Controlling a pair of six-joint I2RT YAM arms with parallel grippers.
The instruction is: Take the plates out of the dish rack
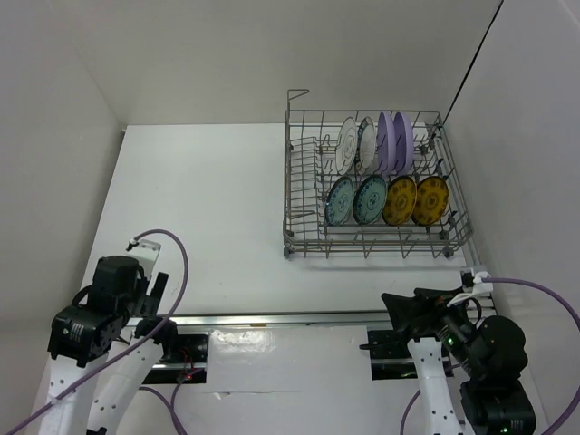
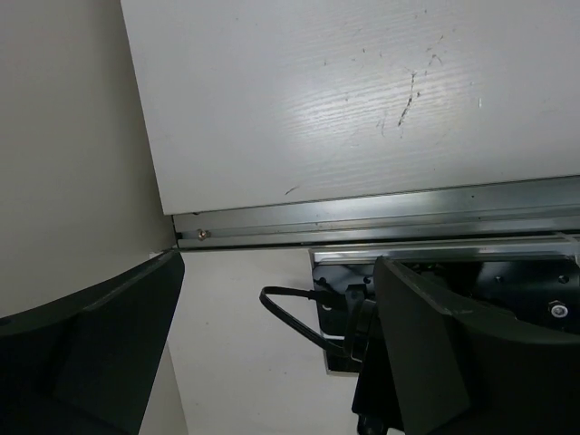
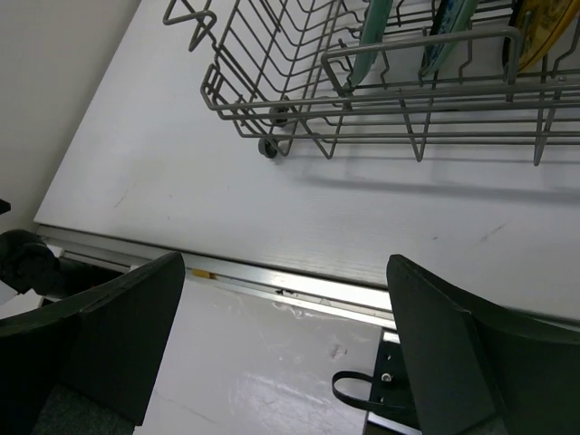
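Observation:
The right gripper moves outward past the mustard-yellow plates next and closes astride the lavender plate's upper rim (image 1: 401, 122). That end plate has open dish rack beside it.
The grey wire dish rack (image 1: 372, 237) stands at the table's back right. In its back row are two white plates with dark motifs (image 1: 347, 143) and two lavender plates (image 1: 393, 141). In its front row are two teal plates (image 1: 355, 199) and two mustard-yellow plates (image 1: 415, 199). All stand upright between the tines. My left gripper (image 1: 156, 286) (image 2: 279, 272) is open and empty at the near left edge, far from the rack. My right gripper (image 1: 403, 308) (image 3: 285, 272) is open and empty, just short of the rack's front (image 3: 362, 91). The right wrist view shows teal plate edges (image 3: 372, 27) and a mustard one (image 3: 544, 27).
An aluminium rail (image 1: 272, 319) runs along the table's near edge, with black mounting plates in front of it. A black cable loop (image 2: 290, 313) lies under the left gripper. The rack's small wheel (image 3: 268, 147) rests on the table. White walls close in on both sides.

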